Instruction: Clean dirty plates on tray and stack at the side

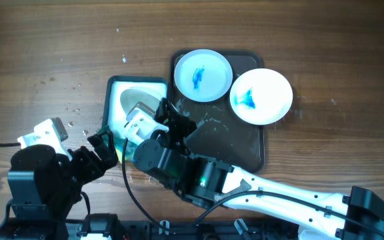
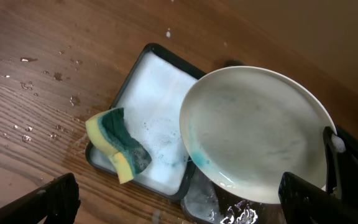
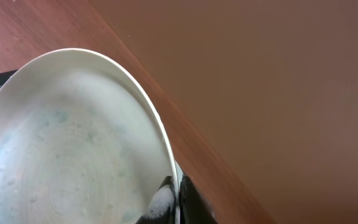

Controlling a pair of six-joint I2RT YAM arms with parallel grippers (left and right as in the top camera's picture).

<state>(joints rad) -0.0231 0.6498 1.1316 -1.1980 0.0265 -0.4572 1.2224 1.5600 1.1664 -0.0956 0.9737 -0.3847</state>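
Note:
I will next move my right gripper past the brown tray and down to release the plate on the clear tabletop to its right in the overhead view.
My right gripper (image 1: 169,120) is shut on the rim of a white plate (image 2: 253,130) with a faint bluish tint. It holds the plate tilted over a small soapy tray (image 2: 157,93). Its fingers pinch the rim in the right wrist view (image 3: 176,199), where the plate (image 3: 61,143) fills the left. Two more plates with blue smears (image 1: 203,75) (image 1: 261,96) lie at the far end of the dark brown tray (image 1: 245,147). My left gripper (image 2: 188,205) is open and empty, near the small tray's front edge (image 1: 102,150).
A yellow and green sponge (image 2: 117,146) lies in the foam at the front of the small tray (image 1: 115,87). Water drops (image 2: 42,74) dot the wooden table to its left. The brown tray's wet floor (image 2: 229,211) shows below the held plate.

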